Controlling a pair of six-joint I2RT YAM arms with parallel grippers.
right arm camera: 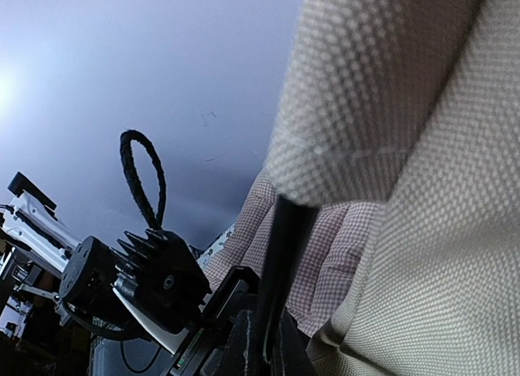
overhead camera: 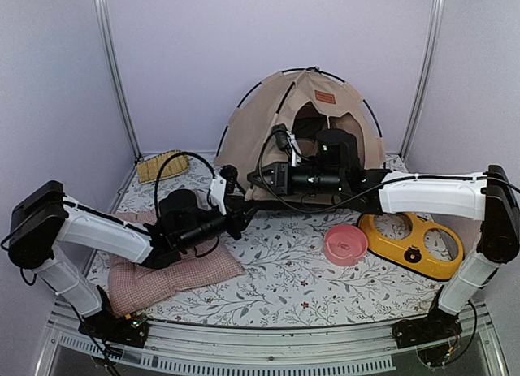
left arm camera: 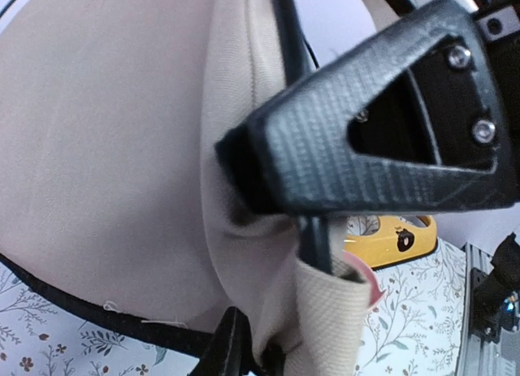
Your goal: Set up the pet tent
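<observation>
The black pole moves slightly down and toward the pink checked cushion in my right gripper next, then the gripper opens.
The pet tent stands at the back centre, beige with thin black poles and a brown label patch. My left gripper is at the tent's front left corner. In the left wrist view it is shut on a fold of the beige fabric. My right gripper reaches across the tent's front to the same corner. In the right wrist view it is shut on a black pole that comes out of the fabric sleeve. One right fingertip shows just above my left jaws.
A pink checked cushion lies under the left arm. A pink bowl and a yellow feeder tray sit at front right. A yellow mat lies at back left. Metal posts stand at the back corners.
</observation>
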